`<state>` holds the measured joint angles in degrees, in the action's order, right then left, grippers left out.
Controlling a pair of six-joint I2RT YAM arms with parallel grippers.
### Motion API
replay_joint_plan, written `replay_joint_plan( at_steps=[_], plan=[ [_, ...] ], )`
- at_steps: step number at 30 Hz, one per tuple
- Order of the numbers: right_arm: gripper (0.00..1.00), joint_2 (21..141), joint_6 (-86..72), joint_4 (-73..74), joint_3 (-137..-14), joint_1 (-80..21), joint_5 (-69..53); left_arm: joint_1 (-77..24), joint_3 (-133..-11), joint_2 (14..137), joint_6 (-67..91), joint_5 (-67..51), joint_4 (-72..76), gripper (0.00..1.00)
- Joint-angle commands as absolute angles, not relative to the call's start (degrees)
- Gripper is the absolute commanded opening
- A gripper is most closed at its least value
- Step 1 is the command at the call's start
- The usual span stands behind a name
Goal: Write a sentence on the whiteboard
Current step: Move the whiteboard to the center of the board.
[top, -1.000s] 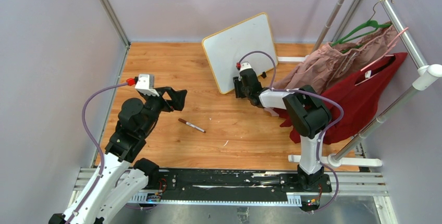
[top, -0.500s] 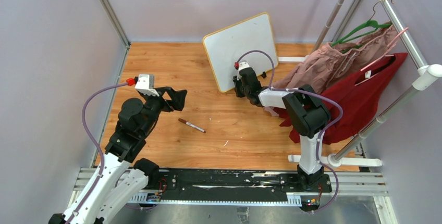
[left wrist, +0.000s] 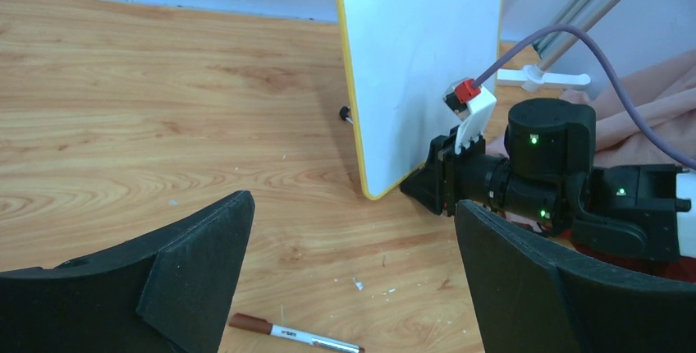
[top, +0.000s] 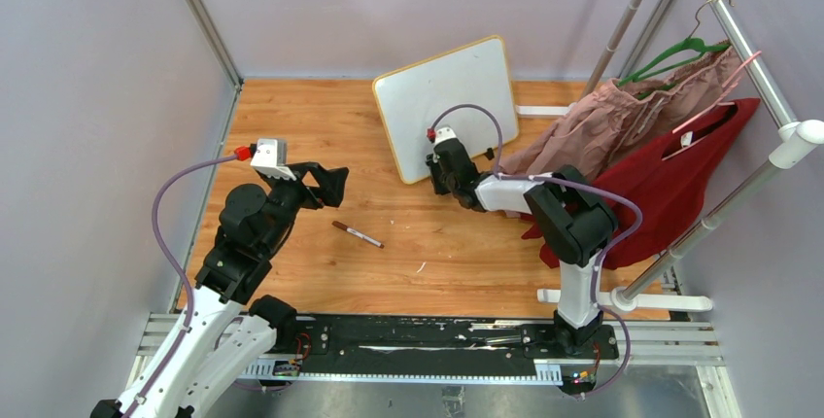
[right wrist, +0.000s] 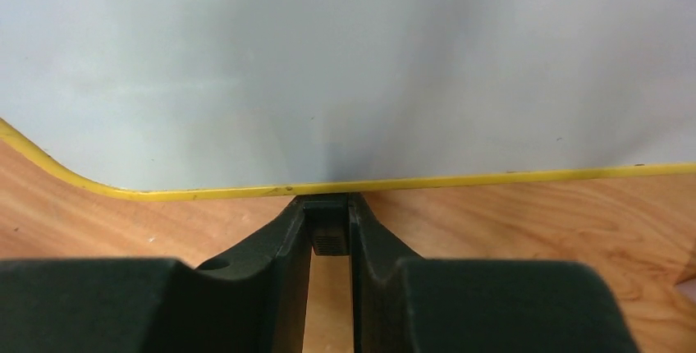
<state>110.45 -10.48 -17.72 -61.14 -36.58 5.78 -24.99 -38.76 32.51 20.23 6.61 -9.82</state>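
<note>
I need to drag the stand foot left in the top view with my right gripper to the bare tabletop by the marker (top: 358, 234), away from the garments, and release it next.
The whiteboard (top: 447, 97) stands tilted at the back of the wooden table, white with a thin yellow frame. Its face is plain white in every view (left wrist: 418, 66) (right wrist: 345, 66), and no sentence is in view. My right gripper (top: 433, 175) is low at the board's bottom edge, shut on a small black stand foot (right wrist: 329, 238) under the frame. My left gripper (top: 334, 185) hovers wide open over the left half of the table, holding nothing. A marker (top: 358, 234) with a brown cap lies flat below it (left wrist: 295, 336).
A clothes rack (top: 738, 58) stands at the right with a pink garment (top: 622, 117) and a red one (top: 680, 185) hanging close behind my right arm. Its white base bar (top: 632, 299) lies on the table. Grey walls close in the back and sides.
My right gripper closed on the board's foot and shifted left; the whiteboard slid and turned slightly left with it. The left arm and marker stayed put.
</note>
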Motion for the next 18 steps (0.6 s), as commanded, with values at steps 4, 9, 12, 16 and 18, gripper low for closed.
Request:
replay_joint_plan(
  at_steps=[4, 9, 12, 16, 18],
  plan=[
    [0.00, 108.15, -16.22, -15.14, -57.61, -42.90, 11.13, -25.32, -38.05, 31.93, 21.00, 6.11, -7.83, 0.99],
    [0.00, 107.98, -20.99, -15.11, -55.81, -46.77, 15.17, -25.34, -37.81, 32.02, 21.34, 5.81, -7.74, 0.99],
    [0.00, 108.32, -23.75, -14.02, -56.10, -49.17, 18.74, -25.37, -37.71, 32.16, 21.49, 5.80, -7.76, 0.99],
    [0.00, 109.10, -27.42, -11.03, -57.99, -52.11, 22.25, -25.38, -37.71, 32.10, 21.70, 5.55, -7.73, 0.99],
    [0.00, 109.52, -28.63, -9.57, -59.44, -53.38, 23.65, -25.38, -37.73, 32.05, 21.79, 5.54, -7.79, 0.99]
  ],
)
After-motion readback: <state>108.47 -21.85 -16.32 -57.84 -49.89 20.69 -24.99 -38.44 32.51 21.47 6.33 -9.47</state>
